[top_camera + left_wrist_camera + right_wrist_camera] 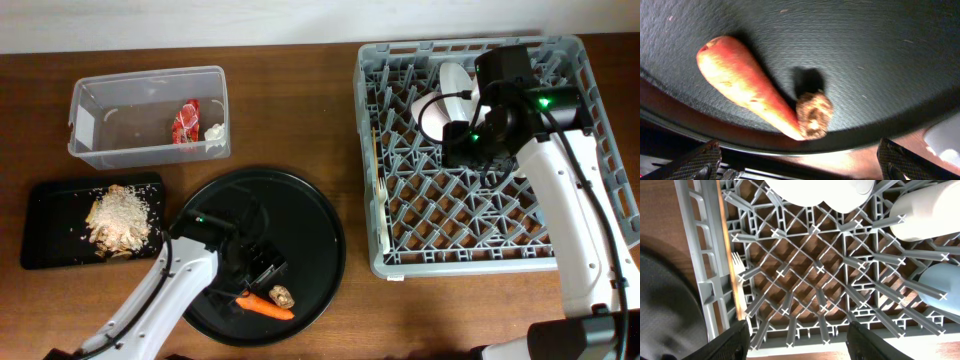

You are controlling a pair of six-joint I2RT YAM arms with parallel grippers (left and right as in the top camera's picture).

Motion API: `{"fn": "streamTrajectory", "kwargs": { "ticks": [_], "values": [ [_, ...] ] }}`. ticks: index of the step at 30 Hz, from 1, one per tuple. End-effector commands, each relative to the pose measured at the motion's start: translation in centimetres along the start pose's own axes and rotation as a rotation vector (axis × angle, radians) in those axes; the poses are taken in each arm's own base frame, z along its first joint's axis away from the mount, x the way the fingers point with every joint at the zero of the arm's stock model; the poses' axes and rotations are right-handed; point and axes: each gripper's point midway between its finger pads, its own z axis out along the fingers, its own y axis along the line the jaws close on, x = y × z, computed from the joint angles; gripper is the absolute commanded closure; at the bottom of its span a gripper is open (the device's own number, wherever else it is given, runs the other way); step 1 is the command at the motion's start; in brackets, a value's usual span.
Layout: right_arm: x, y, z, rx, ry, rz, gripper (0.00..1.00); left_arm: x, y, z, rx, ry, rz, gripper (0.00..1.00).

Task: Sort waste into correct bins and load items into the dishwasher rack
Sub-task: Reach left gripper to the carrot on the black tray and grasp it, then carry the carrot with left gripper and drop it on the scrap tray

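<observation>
My left gripper will lower and turn so its fingers straddle the carrot's thick end, which is clear of the brown lump (281, 295).
An orange carrot (265, 306) and a small brown lump (281, 295) lie on the large round black tray (300, 220). My left gripper (262, 275) is open just above them. In the left wrist view the carrot (745, 87) touches the lump (814, 115) ahead of the open jaws (800, 167). My right gripper (462, 150) is open and empty over the grey dishwasher rack (470, 262). The rack holds white dishes (455, 85), a white fork (737, 265), a chopstick (727, 240), a white cup (925, 212) and a pale-blue cup (942, 287).
The clear tub (100, 110) at the back left holds a red wrapper (186, 122) and a white wad (214, 132). The shallow black tray (45, 235) at the left holds beige scraps (122, 218). Bare wooden table lies between the round tray and the rack.
</observation>
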Motion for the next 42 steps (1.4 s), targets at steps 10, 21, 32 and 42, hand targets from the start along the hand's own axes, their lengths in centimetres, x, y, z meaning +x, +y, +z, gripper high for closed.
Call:
{"fn": "streamTrajectory", "kwargs": {
  "ticks": [10, 21, 32, 42],
  "values": [
    [0.7, 0.0, 1.5, 0.0, 0.032, -0.009, 0.35, -1.9, 1.9, 4.4, 0.013, -0.098, -0.191, 0.01],
    [0.6, 0.0, 1.5, 0.0, 0.032, -0.009, 0.36, -3.1, 1.7, 5.2, 0.043, -0.155, -0.2, 0.36],
    [0.7, 0.0, 1.5, 0.0, 0.032, -0.009, 0.36, -6.3, -2.1, 2.9, 0.173, -0.275, -0.029, 0.82],
    [0.7, 0.0, 1.5, 0.0, 0.032, -0.009, 0.36, -12.6, -2.8, -5.8, 0.162, -0.475, 0.129, 0.97]
  ]
}}
